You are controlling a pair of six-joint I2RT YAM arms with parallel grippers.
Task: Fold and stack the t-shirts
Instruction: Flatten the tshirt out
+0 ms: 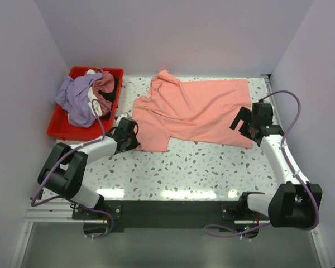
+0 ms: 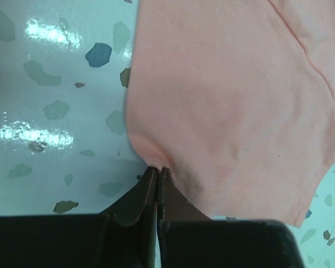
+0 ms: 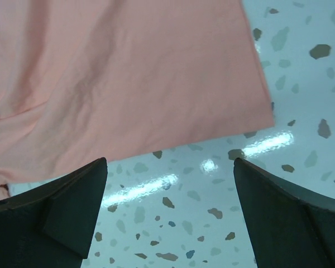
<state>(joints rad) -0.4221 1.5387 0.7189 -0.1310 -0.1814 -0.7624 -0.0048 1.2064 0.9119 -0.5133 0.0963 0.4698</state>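
Observation:
The hem's near corner [image 1: 250, 146] [image 3: 268, 121] is below my open fingers, to their right in the wrist view. My right gripper will move sideways and down onto it next.
A salmon-pink t-shirt [image 1: 198, 111] lies spread out on the speckled table, its hem to the right and a sleeve at the near left. My left gripper [image 1: 135, 135] is shut on the edge of that sleeve [image 2: 156, 159], the cloth pinched between its fingertips. My right gripper [image 1: 243, 124] hovers open over the shirt's near right hem corner [image 3: 251, 106], with nothing between its fingers [image 3: 78, 190]. Lavender [image 1: 75, 100], white and dusty rose t-shirts [image 1: 105, 84] lie bunched in the red bin.
The red plastic bin [image 1: 64, 129] stands at the far left of the table, close to my left arm. White walls close in the table on three sides. Bare speckled tabletop [image 1: 195, 167] lies between the shirt and the arm bases.

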